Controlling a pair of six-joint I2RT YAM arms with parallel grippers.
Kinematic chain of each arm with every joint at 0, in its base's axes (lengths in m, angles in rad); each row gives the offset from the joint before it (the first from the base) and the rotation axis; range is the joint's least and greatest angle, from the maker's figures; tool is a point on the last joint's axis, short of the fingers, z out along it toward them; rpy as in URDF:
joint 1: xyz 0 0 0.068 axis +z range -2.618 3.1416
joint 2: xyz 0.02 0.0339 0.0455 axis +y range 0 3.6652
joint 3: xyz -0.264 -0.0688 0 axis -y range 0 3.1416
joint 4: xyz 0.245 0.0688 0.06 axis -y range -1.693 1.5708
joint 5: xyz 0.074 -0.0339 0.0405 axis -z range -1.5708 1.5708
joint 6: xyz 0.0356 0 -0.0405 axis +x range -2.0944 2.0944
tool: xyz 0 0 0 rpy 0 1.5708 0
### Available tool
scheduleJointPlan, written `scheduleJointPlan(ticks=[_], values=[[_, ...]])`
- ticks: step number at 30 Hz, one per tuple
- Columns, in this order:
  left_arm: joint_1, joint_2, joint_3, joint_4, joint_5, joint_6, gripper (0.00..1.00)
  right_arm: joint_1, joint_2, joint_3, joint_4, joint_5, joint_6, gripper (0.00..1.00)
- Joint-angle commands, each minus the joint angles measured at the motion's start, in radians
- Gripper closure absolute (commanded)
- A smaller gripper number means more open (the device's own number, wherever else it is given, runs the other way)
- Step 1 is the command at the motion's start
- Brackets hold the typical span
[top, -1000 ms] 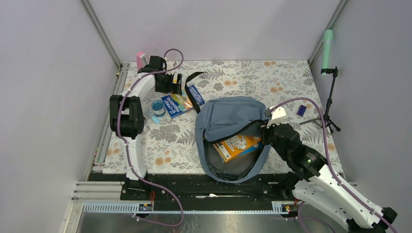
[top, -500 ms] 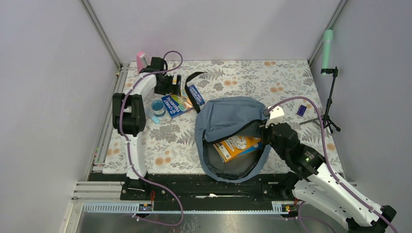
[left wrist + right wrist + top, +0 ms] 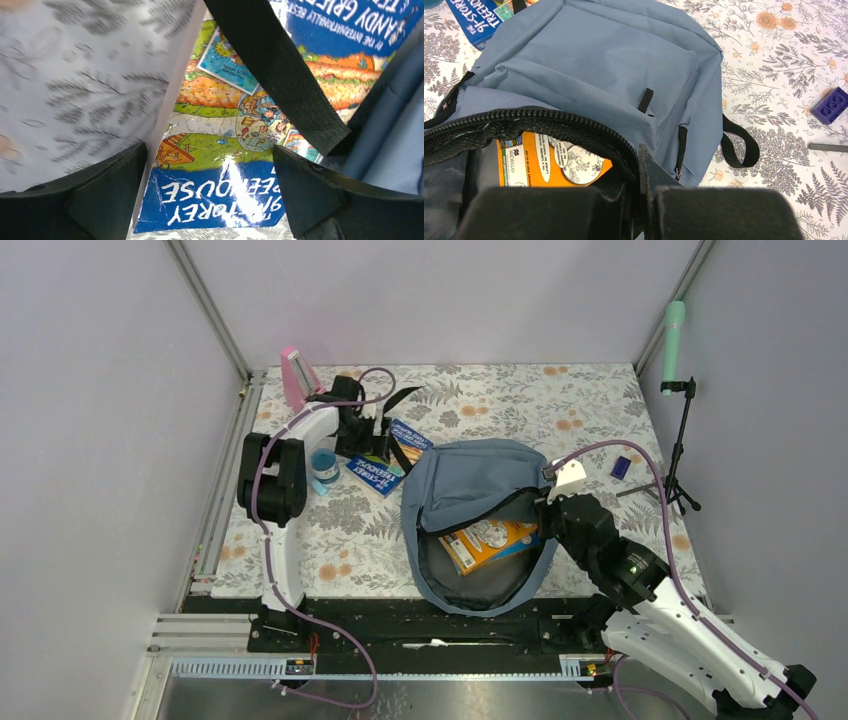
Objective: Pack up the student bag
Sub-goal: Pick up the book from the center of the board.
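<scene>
Next I will tilt my left gripper toward the bag point(image 3: 470, 485) and come to the book's long edge point(image 3: 353, 463) opposite the bag, because the black strap crosses only the book's far part.
The student bag point(image 3: 470, 485) lies in the middle of the table, grey-blue, with its main zip open toward the near edge. An orange book point(image 3: 490, 540) sits inside it. My right gripper point(image 3: 547, 505) is shut on the bag's zipper rim point(image 3: 574, 125), holding the mouth up; the orange book point(image 3: 549, 160) shows beneath it. My left gripper point(image 3: 210, 160) hangs open low over a blue picture book point(image 3: 220, 190), with one finger point(image 3: 100, 200) on either side. A black strap point(image 3: 280, 65) crosses the book's far part. In the top view that left gripper point(image 3: 372, 445) is just left of the bag.
A pink object point(image 3: 296, 368) stands at the back left corner. A small blue round tub point(image 3: 324, 462) lies left of the book. A purple brick point(image 3: 620, 467) and a tripod point(image 3: 682, 465) with a green microphone point(image 3: 675, 335) are at the right.
My left arm has swung from the back left corner toward the bag and now hovers over the blue book, which has shifted slightly. The right arm has not moved.
</scene>
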Motion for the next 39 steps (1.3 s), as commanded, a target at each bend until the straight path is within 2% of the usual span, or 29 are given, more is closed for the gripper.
scheduleJointPlan(ticks=[1,6,13,25,31,39], values=[[-0.018,-0.111,-0.077,-0.013,0.050,-0.073,0.05,-0.002,-0.014,0.004,0.045,0.015,-0.005,1.00],[-0.017,-0.110,-0.099,-0.014,-0.039,-0.092,0.07,-0.002,-0.012,0.006,0.045,0.008,-0.004,1.00],[-0.017,-0.126,-0.123,0.026,0.057,-0.167,0.25,-0.002,-0.004,0.007,0.045,0.015,-0.004,1.00],[-0.012,-0.293,-0.257,0.224,0.137,-0.319,0.34,-0.002,0.011,0.014,0.044,0.010,-0.004,1.00],[-0.009,-0.290,-0.304,0.272,0.182,-0.368,0.35,-0.003,0.022,0.022,0.035,0.011,-0.003,1.00],[0.004,-0.271,-0.350,0.307,0.188,-0.413,0.50,-0.002,0.030,0.026,0.029,0.013,-0.003,1.00]])
